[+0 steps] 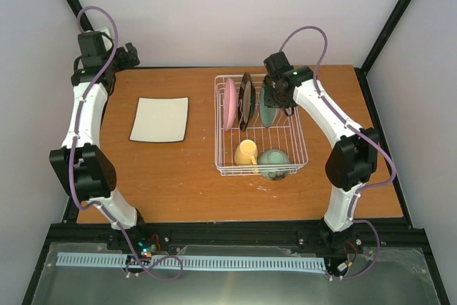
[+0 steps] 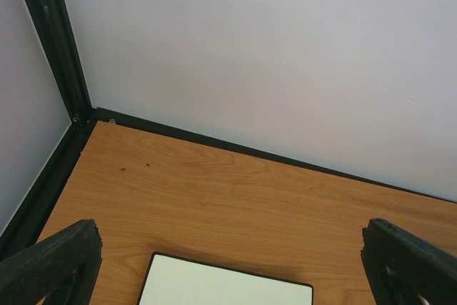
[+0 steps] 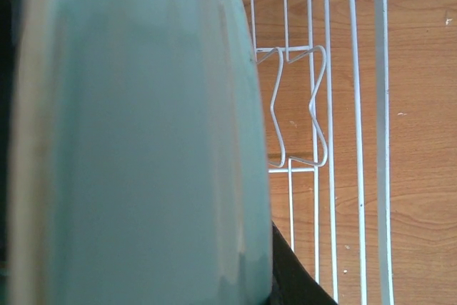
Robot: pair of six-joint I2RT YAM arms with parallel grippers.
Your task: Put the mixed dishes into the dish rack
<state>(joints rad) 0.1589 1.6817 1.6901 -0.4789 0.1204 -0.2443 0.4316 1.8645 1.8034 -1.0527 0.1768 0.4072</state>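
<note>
The teal plate is on edge with a gap beside it, so my right gripper will next move down and slightly toward the brown plate, and let go among the wires (image 1: 265,113).
The white wire dish rack (image 1: 303,149) stands right of the table's middle. In it the pink plate (image 1: 230,105) and the dark brown plate (image 1: 246,100) stand on edge. The yellow mug (image 1: 246,153) and the pale green bowl (image 1: 274,163) sit at its near end. My right gripper (image 1: 275,98) is shut on the teal plate (image 1: 268,113), held on edge in the rack beside the brown plate. The teal plate (image 3: 143,141) fills the right wrist view, with one black finger (image 3: 291,276) against it. The cream square plate (image 1: 160,119) lies flat on the table. My left gripper (image 1: 128,55) is open and empty, above the table behind the cream plate (image 2: 221,287).
The wooden table (image 1: 186,176) is bounded by a black frame and white walls at the back and sides. Rack wires (image 3: 314,105) run just right of the teal plate. The back left corner post (image 2: 57,48) is close to my left gripper.
</note>
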